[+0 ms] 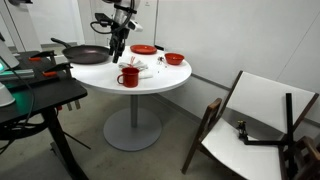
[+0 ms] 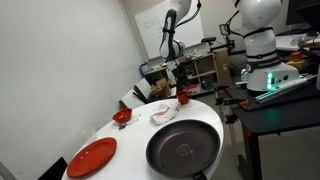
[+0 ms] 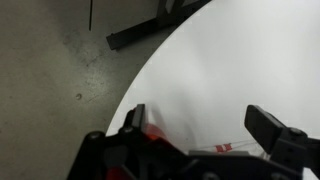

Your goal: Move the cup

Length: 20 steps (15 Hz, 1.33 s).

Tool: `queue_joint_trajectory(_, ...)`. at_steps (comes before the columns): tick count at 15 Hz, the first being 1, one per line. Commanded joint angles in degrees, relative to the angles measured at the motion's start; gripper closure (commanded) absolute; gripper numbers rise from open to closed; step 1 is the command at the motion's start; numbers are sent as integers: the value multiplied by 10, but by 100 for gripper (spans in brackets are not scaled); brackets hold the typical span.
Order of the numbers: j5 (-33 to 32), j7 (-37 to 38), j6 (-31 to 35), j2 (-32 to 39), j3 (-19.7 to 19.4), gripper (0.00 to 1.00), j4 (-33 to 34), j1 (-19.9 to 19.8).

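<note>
The robot's open gripper will next move down toward the table's front edge, onto the handle of the cup, because the cup stands below, nearer that edge.
The cup, a small red mug (image 1: 128,77) with a side handle, stands near the front edge of the round white table (image 1: 100,75). It also shows in an exterior view (image 2: 183,97) at the table's far edge. My gripper (image 1: 116,50) hangs above the table behind the cup, apart from it, between the black pan and the red plate. In the wrist view the gripper (image 3: 200,125) is open and empty over the white tabletop. A bit of red (image 3: 152,130) peeks by one finger; I cannot tell what it is.
A black frying pan (image 1: 84,55) (image 2: 185,148), a flat red plate (image 1: 143,49) (image 2: 92,157), a shallow red bowl (image 1: 174,58) (image 2: 122,117) and a crumpled white cloth napkin (image 1: 137,65) (image 2: 163,112) share the table. An open white chair (image 1: 255,120) stands nearby.
</note>
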Motion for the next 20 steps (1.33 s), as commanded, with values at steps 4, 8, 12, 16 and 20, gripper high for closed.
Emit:
queue_joint_trajectory(4,7,4,-12,77,8,0,52,-36)
queue_joint_trajectory(8,10,3,-21,115,16,0,88,-55)
queue_joint_trajectory(12,9,-1,-25,142,29,0,120,-66)
queue_joint_trajectory(16,9,-4,-15,161,38,0,137,-72)
queue_joint_trajectory(20,13,-11,-1,162,43,0,128,-80)
